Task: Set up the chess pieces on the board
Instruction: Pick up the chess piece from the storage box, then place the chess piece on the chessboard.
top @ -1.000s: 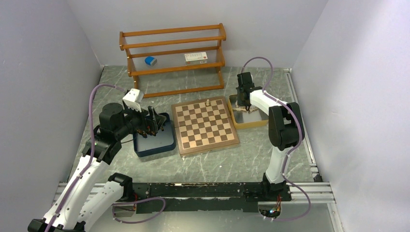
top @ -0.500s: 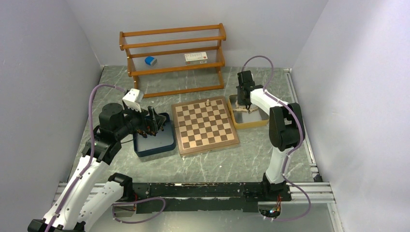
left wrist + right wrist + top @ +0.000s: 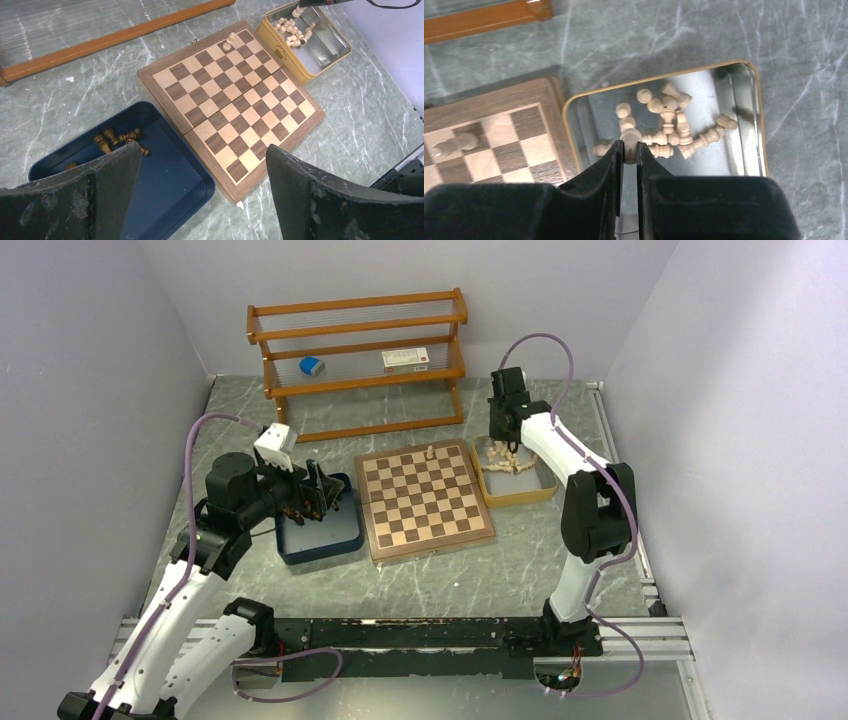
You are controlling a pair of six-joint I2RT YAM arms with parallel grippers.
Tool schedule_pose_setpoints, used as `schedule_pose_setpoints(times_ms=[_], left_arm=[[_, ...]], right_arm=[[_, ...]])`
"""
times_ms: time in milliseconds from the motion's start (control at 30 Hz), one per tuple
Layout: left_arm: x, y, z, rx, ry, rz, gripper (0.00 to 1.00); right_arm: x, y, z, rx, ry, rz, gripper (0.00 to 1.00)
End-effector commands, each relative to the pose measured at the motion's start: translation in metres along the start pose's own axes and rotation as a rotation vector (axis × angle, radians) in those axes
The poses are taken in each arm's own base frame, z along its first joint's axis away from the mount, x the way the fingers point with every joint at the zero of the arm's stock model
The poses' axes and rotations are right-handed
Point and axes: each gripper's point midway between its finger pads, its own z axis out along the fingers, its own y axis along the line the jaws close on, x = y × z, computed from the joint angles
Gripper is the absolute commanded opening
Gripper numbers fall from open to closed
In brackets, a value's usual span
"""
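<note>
I should next move my right gripper left in the top view and down, to release its cream piece on the far-row light square, which is still empty beside the standing piece.
The wooden chessboard (image 3: 425, 498) lies mid-table with one cream piece (image 3: 430, 452) standing at its far edge; the board also shows in the left wrist view (image 3: 232, 97). My right gripper (image 3: 629, 152) is shut on a cream chess piece (image 3: 630, 137), held above the yellow tray (image 3: 758, 105) where several cream pieces (image 3: 674, 125) lie. My left gripper (image 3: 200, 190) is open and empty above the navy tray (image 3: 170, 180), which holds a few dark brown pieces (image 3: 117, 139).
A wooden rack (image 3: 358, 360) stands at the back with a blue object (image 3: 312, 366) and a white box (image 3: 405, 358) on it. The navy tray (image 3: 320, 530) touches the board's left side; the yellow tray (image 3: 540, 490) sits to its right.
My right gripper has risen and drawn back from the yellow tray with a cream piece in it. The left arm has not moved.
</note>
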Motion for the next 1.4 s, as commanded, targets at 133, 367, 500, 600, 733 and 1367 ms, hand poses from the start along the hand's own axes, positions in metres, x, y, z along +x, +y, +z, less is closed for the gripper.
schedule_pose_setpoints(times_ms=[133,367,500,600,733,1367], left_arm=[[0.000,0.000,0.000,-0.002,-0.011,0.002,0.99],[-0.002,0.000,-0.002,-0.005,-0.016,0.003,0.99],[-0.003,0.000,-0.003,-0.008,-0.023,0.003,0.99],[-0.003,0.000,-0.004,-0.007,-0.025,0.004,0.99],[-0.004,0.000,-0.004,-0.008,-0.027,0.005,0.99],[-0.003,-0.002,-0.004,-0.001,-0.025,0.004,0.99]], right_arm=[[-0.015,0.050,-0.024,-0.133,-0.044,-0.040,0.09],[-0.009,0.099,-0.023,-0.187,-0.037,-0.133,0.09],[-0.006,0.120,-0.018,-0.207,-0.015,-0.167,0.09],[-0.002,0.129,-0.013,-0.205,0.010,-0.184,0.09],[0.004,0.135,-0.006,-0.207,0.039,-0.197,0.10],[0.021,0.148,0.015,-0.220,0.103,-0.223,0.12]])
